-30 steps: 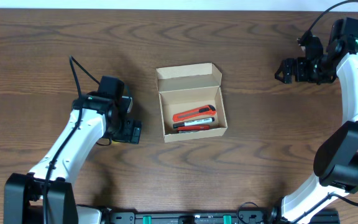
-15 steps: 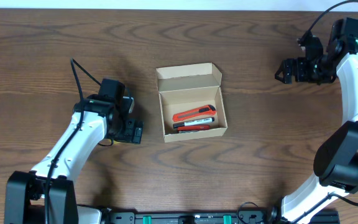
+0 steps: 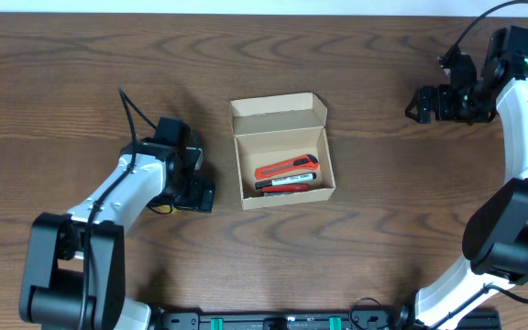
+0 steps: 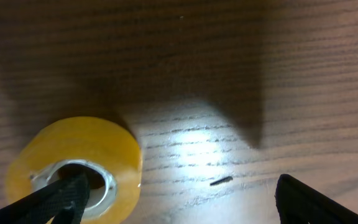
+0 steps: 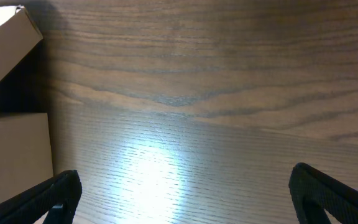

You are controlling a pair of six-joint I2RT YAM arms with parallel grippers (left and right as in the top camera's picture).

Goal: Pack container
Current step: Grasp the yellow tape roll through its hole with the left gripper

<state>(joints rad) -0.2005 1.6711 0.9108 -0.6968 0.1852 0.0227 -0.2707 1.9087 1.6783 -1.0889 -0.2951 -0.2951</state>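
Observation:
My left gripper stays low and brings both open fingers together onto the roll's box-side next. That side stands between them, as one finger is already over the core hole.
The container is a small tan cardboard box in the middle of the table. It is open, with its flap lid standing at the far side. Inside lie a red utility knife and a dark pen-like item. My left gripper is low over the table just left of the box. In the left wrist view it is open wide, and its left finger overlaps the core hole of a yellow tape roll. My right gripper is open and empty at the far right. Its view shows the box's side at the left.
The table is dark wood. A small dark speck lies between the left fingers. The tape roll is almost hidden under the left arm in the overhead view. The right arm's base stands at the bottom edge.
My left arm has swung and its gripper has edged slightly right toward the box. The right arm and the box have not moved.

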